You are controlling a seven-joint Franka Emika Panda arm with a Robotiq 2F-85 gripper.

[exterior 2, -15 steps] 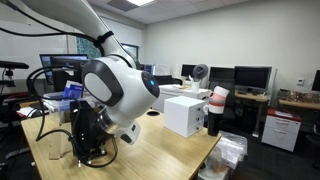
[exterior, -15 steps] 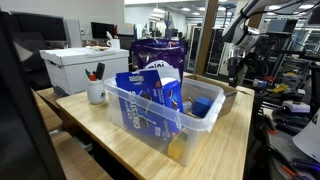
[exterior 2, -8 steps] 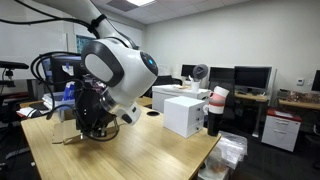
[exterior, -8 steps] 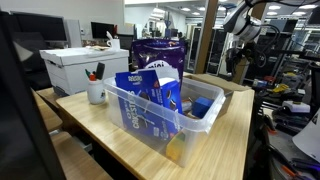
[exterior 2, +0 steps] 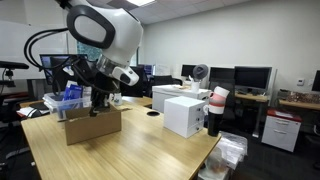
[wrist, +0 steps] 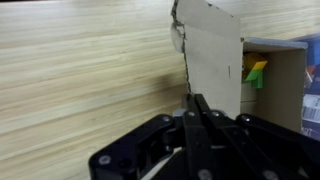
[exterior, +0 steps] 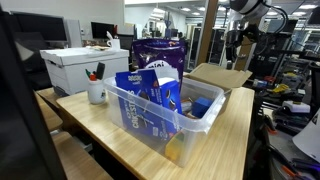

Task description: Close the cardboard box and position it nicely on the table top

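Observation:
My gripper swings toward the box's opening next, but the flap will slip from its fingers and fall back open outside the box, which lies to my gripper's right in the wrist view.
The cardboard box [exterior: 222,80] stands on the table top [exterior: 225,140] behind a clear bin. In an exterior view the box [exterior 2: 93,125] sits under the arm. One flap [wrist: 215,55] stands up, and its edge runs straight into my gripper [wrist: 195,98], which is shut on that flap. In both exterior views the gripper [exterior: 238,58] [exterior 2: 98,103] hangs at the top of the raised flap. In the wrist view, pale wood of the table top [wrist: 80,80] lies beside the flap, and something green and yellow [wrist: 255,72] shows inside the box.
A clear plastic bin [exterior: 130,115] of snack packs fills the table's middle, with a purple bag [exterior: 160,50] behind it. A white lidded file box [exterior: 80,65] [exterior 2: 185,112] and a white mug with pens [exterior: 96,92] stand nearby. Desks and monitors surround the table.
The jaws have closed on the flap's edge. The arm has risen, and the flap has come up from lying low to standing upright.

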